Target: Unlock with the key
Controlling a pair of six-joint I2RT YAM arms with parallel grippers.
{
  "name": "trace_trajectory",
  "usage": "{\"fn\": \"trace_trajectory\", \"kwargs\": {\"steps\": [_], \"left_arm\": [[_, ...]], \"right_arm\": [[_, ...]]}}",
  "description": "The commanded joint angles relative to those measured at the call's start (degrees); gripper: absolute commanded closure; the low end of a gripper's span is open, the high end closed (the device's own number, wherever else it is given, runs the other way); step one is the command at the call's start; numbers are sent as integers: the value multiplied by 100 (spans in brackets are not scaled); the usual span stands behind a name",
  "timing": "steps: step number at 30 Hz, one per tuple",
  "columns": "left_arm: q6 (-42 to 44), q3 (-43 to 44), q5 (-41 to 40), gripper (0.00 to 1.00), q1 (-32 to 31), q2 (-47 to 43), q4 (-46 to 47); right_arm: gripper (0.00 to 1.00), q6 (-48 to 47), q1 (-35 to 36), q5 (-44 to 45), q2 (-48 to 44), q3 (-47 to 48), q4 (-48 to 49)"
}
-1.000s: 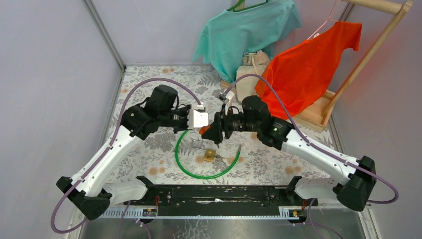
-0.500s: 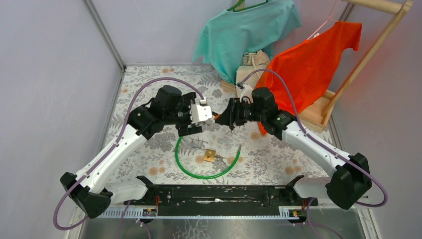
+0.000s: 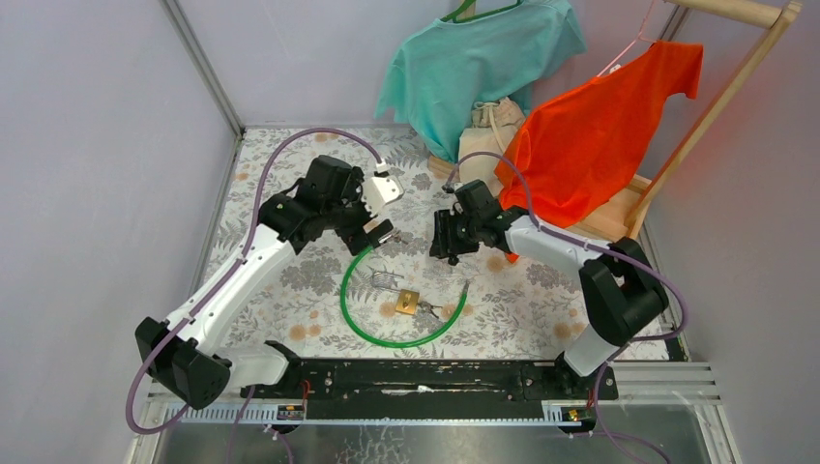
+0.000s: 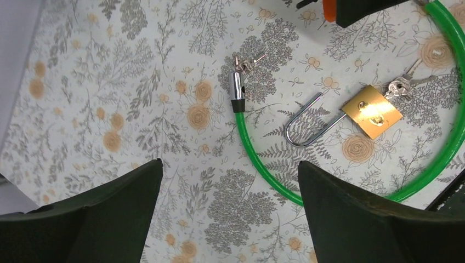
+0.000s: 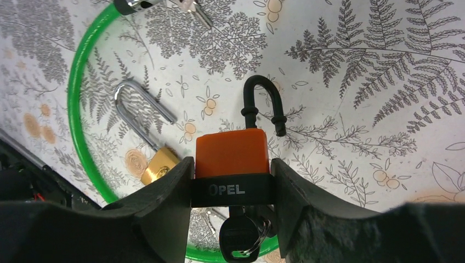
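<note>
The orange padlock, its shackle [image 5: 263,101] already open, goes down from my right gripper onto the floral table beside the brass padlock next.
My right gripper [image 5: 232,189] is shut on the orange padlock [image 5: 232,152], holding it above the floral table. Its black shackle [image 5: 263,101] stands raised, with one end free of the body. A black-headed key [image 5: 241,236] on a ring sticks out of the padlock's underside, between my fingers. In the top view the right gripper [image 3: 443,238] hangs right of centre and hides the padlock. My left gripper [image 4: 230,163] is open and empty above the table; in the top view the left gripper [image 3: 373,218] sits up and left of the right one, apart from it.
A brass padlock [image 4: 373,111] with open shackle and keys lies inside a green cable lock's loop [image 3: 387,333]. The cable's end with keys [image 4: 237,90] lies nearby. A teal shirt [image 3: 474,58], an orange shirt [image 3: 600,126] on a wooden rack and a beige bag [image 3: 488,130] stand back right.
My left gripper has opened and drawn back up and left, away from the right gripper. My right gripper has swung back and to the right, still gripping the orange padlock.
</note>
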Motion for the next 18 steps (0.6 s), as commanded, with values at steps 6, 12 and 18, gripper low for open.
{"fn": "trace_trajectory", "kwargs": {"steps": [6,12,18], "left_arm": [[-802,314,-862,0,190,44,535],[-831,454,-795,0,259,29,451],[-854,526,-769,0,269,-54,450]], "right_arm": [[75,-54,5,-38,493,449,278],[68,27,46,-183,797,448,336],[51,62,57,-159,874,400,420]]}}
